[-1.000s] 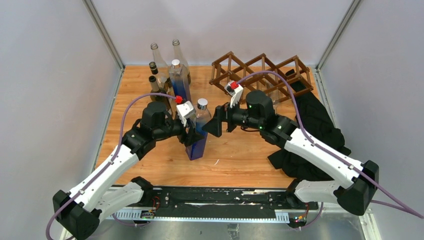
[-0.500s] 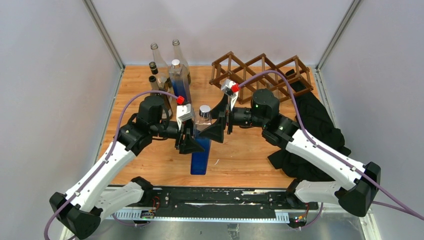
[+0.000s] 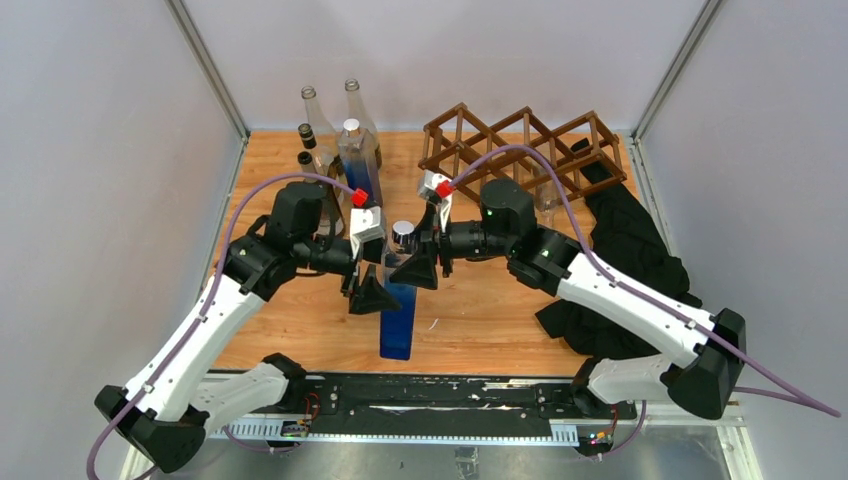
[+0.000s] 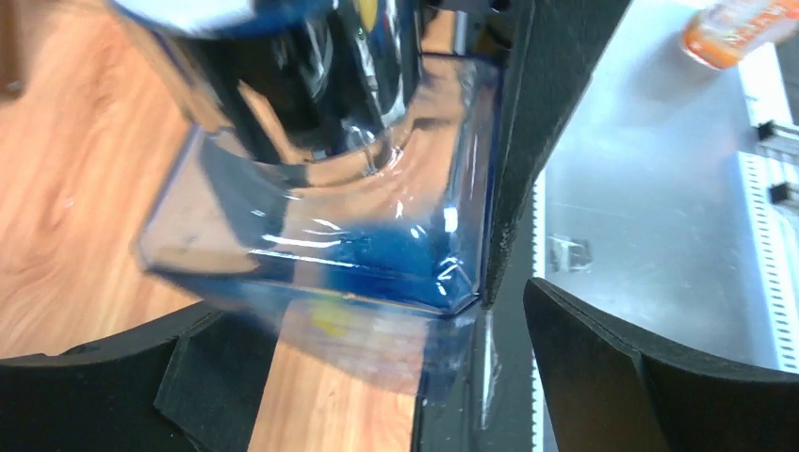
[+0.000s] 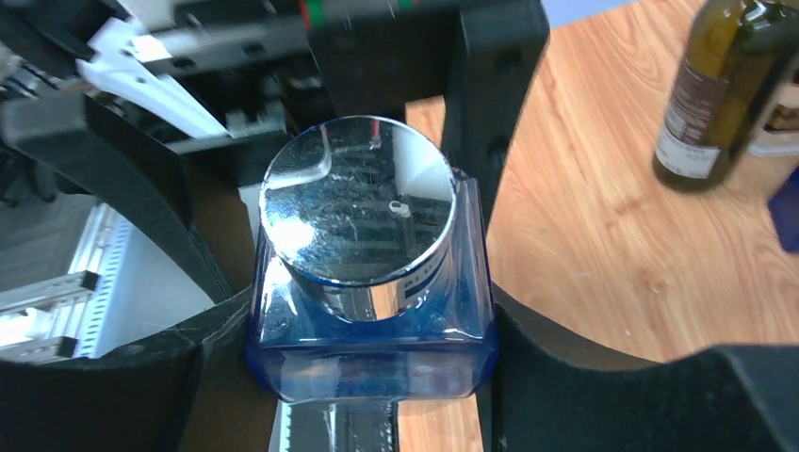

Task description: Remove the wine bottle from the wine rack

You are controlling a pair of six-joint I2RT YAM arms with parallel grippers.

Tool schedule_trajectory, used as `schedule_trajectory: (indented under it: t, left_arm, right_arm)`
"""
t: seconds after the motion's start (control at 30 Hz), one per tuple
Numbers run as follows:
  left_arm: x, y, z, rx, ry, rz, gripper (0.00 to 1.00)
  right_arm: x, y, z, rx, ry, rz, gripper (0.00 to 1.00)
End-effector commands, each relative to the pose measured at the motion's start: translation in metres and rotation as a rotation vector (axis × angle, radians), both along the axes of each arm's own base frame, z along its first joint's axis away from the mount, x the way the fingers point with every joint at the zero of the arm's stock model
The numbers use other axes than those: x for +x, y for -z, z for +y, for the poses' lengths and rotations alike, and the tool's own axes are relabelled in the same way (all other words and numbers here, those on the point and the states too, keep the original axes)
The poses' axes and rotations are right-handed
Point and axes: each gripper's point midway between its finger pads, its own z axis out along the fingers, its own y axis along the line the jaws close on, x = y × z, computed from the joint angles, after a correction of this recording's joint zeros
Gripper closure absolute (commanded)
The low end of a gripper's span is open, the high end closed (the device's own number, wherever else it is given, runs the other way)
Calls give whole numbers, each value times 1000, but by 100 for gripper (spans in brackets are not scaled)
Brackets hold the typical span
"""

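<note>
The tabletop beside the tall clear-and-blue bottle shows open wood, so my right gripper will next move outward and down to put the bottle there and let go of it.
The wine bottle (image 3: 398, 300) is a square blue glass one with a silver cap (image 5: 358, 200); it is held tilted, its base toward the front, over the wooden table, in front of the brown lattice wine rack (image 3: 520, 140) and apart from it. My right gripper (image 3: 421, 266) is shut on the bottle's shoulders just under the cap, and in the right wrist view both pads (image 5: 603, 377) press its sides (image 5: 367, 363). My left gripper (image 3: 371, 292) stands open at the bottle's left side. In the left wrist view its right finger (image 4: 660, 377) is clear of the blue glass (image 4: 330, 226).
Several glass bottles (image 3: 330, 150) stand at the back left, a tall clear-and-blue one (image 3: 358, 165) nearest. A dark olive bottle (image 5: 716, 85) shows in the right wrist view. A black cloth (image 3: 630, 260) lies at the right, under the right arm.
The left gripper has opened off the bottle and drawn back to the left. The right gripper has come in from the right and shut on the bottle under its cap.
</note>
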Motion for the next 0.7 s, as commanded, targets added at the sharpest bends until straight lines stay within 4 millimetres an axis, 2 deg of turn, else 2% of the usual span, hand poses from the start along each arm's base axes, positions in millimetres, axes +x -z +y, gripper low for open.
schedule_trajectory:
  t: [0.0,0.17,0.3,0.43,0.53,0.63,0.67]
  left_arm:
    - [29,-5,23,80,-130,-91,0]
    - [82,-20,68,162,-377,-115,0]
    - [124,-34,112,209,-606,-124,0]
    - [157,-49,160,254,-850,-117,0]
    - [169,-53,188,267,-986,-89,0]
    - [172,-58,203,257,-1058,-70,0]
    - [172,-58,206,258,-1071,-68,0]
  right_arm:
    - [32,-26,-3,4,160,-117,100]
    - [73,-26,-7,-25,322,-218,100]
    - [113,-25,4,-43,418,-281,100]
    - [155,-25,20,-63,491,-346,100]
    - [187,-28,30,-45,538,-354,100]
    - [215,-34,36,-18,567,-349,100]
    - [225,-29,39,-18,577,-354,100]
